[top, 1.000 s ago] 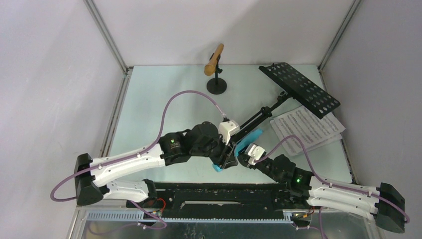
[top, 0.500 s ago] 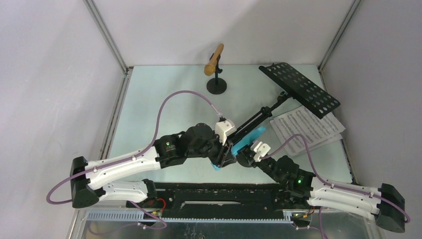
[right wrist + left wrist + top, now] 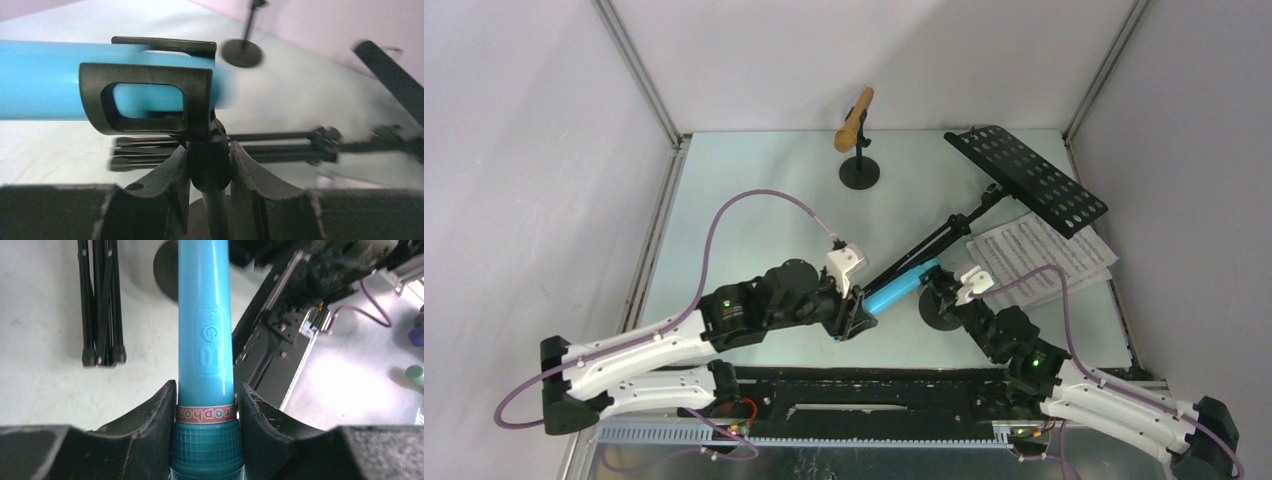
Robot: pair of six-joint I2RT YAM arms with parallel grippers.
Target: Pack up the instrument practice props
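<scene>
The left gripper should move away from the holder's clip next, turn the microphone's handle outward and lower it beside the folded tripod legs (image 3: 870, 248), because the table is bare there.
My left gripper (image 3: 206, 395) is shut on the light-blue toy microphone (image 3: 206, 340) just above its darker grid head. In the top view the microphone (image 3: 899, 290) lies slanted between both grippers, with the left gripper (image 3: 856, 312) at its lower end. Its handle (image 3: 45, 80) still passes through the clip (image 3: 150, 97) of a black round-based holder (image 3: 939, 310). My right gripper (image 3: 209, 160) is shut on that holder's stem joint under the clip. The tan microphone (image 3: 856, 118) sits in the other holder (image 3: 859, 172) at the back. The music rack (image 3: 1027, 178) lies tipped at the right, over the sheet-music pages (image 3: 1039, 258).
The rack's folded tripod legs (image 3: 102, 300) lie on the table just behind the blue microphone, also in the right wrist view (image 3: 150, 150). The black rail of the arm bases (image 3: 864, 385) runs along the near edge. Metal frame posts stand at the table's back corners.
My left arm has drawn back to the left, and the blue microphone has dropped to a flatter slant. The right gripper and its holder have shifted right, away from the left gripper.
</scene>
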